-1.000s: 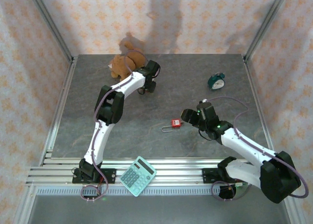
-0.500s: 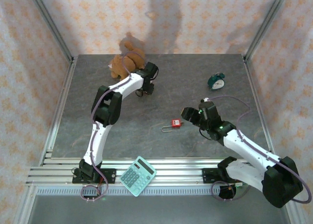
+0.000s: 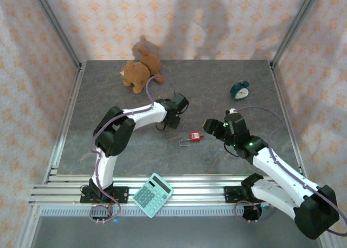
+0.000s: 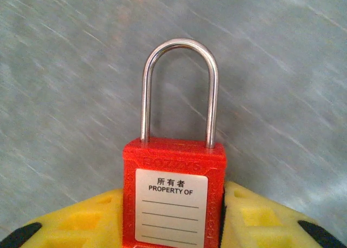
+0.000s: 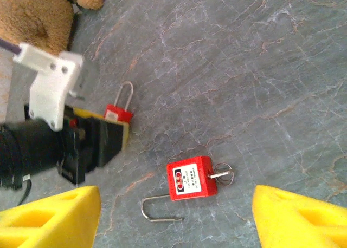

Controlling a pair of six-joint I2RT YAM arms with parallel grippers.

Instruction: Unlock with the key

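The right gripper moves past the lying padlock and down to the tabletop in front of the teddy bear next, since the other padlock's shackle is still closed.
A red padlock [image 4: 173, 196] with a closed steel shackle and a white "PROPERTY OF" label stands between the yellow pads of my left gripper [image 4: 172, 218], which is shut on it. In the top view that gripper [image 3: 172, 121] hovers over the table's middle. A second red padlock [image 5: 191, 178] lies flat on the table, its shackle [image 5: 160, 211] swung open and a key [image 5: 219, 174] with a ring stuck in its end. My right gripper [image 5: 176, 221] is open, its fingers wide apart on either side of this padlock [image 3: 193, 136], above it.
A brown teddy bear [image 3: 140, 69] sits at the back left, a small teal alarm clock [image 3: 239, 89] at the back right. A teal calculator [image 3: 153, 194] rests on the rails at the front edge. The left arm's wrist [image 5: 49, 145] sits close beside the lying padlock.
The left arm has swung from beside the teddy bear toward the table's middle, carrying its padlock to just left of the lying one. The right gripper shifted slightly.
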